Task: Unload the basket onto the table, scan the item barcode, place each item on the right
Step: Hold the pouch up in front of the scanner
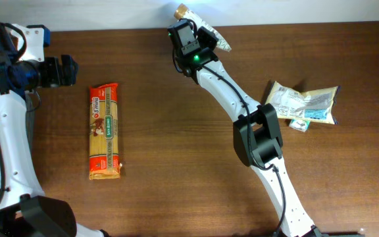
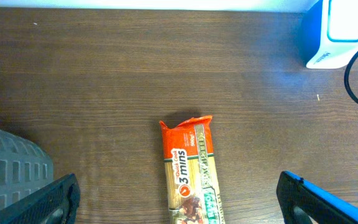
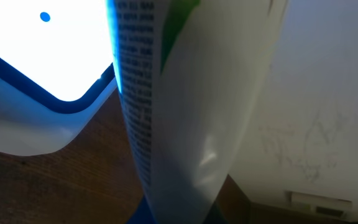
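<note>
I should next swing my right gripper back, down and right in the overhead view toward the pale packets, and release on bare tabletop beside them.
My right gripper [image 1: 199, 41] is at the table's far edge, shut on a silvery packet [image 1: 210, 33]. In the right wrist view this packet [image 3: 179, 106] fills the middle, with fine print down its left side, and it hides the fingers. Just left of it glows the lit white face of the blue-rimmed scanner [image 3: 30, 56]. My left gripper [image 1: 70, 71] stands open and empty at the far left. An orange pasta packet [image 1: 104, 131] lies lengthwise on the table. In the left wrist view the pasta packet [image 2: 189, 177] lies below and between the wide-open fingers [image 2: 55, 202].
A couple of pale packets [image 1: 304, 105] lie at the right of the table. The left wrist view shows a grey basket [image 2: 5, 168] at the left, and the blue and white scanner [image 2: 340, 31] at the top right, with my right arm's black cable [image 2: 353, 74] beside it.
</note>
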`<state>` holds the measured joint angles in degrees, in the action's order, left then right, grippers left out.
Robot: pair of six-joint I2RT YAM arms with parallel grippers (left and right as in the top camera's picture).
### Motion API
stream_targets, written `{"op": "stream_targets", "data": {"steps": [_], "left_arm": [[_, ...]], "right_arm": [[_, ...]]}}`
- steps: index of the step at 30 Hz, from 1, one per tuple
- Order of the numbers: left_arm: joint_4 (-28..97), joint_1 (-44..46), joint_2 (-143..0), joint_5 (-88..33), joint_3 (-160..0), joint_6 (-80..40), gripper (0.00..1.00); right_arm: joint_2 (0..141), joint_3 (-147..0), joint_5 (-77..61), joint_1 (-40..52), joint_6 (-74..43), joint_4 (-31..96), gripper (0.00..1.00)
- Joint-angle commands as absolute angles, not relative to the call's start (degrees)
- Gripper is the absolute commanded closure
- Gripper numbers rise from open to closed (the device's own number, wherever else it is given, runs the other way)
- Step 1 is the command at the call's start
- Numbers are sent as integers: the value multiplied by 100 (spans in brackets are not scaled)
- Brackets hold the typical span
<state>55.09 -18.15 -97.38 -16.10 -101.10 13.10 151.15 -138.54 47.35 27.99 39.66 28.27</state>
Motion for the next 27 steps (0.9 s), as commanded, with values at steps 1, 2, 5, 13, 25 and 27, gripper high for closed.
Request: {"op": "stream_targets", "data": {"steps": [1, 2, 5, 13, 25, 27], "left_arm": [[5505, -1857, -9620, -1653, -10141, 1404, 1], [5505, -1855, -9620, -1653, -10141, 1404, 1], [5505, -1855, -9620, -1653, -10141, 1404, 1], [5505, -1855, -9620, -1656, -10141, 1404, 1], [5505, -1855, -9620, -1656, -10141, 1404, 1], [5505, -1855, -9620, -1653, -10141, 1404, 1]], "right_arm": [[15135, -14005, 5022, 2740, 3920, 2766, 96], [15135, -14005, 5022, 2740, 3920, 2768, 96], [15135, -14005, 5022, 2742, 3957, 2853, 96], [15008, -14005, 5124, 2794, 4307, 3074, 96], [12335, -14007, 1275, 2394, -1173, 7946, 96], [12457, -13909, 539, 2023, -1446, 8820, 96]]}}
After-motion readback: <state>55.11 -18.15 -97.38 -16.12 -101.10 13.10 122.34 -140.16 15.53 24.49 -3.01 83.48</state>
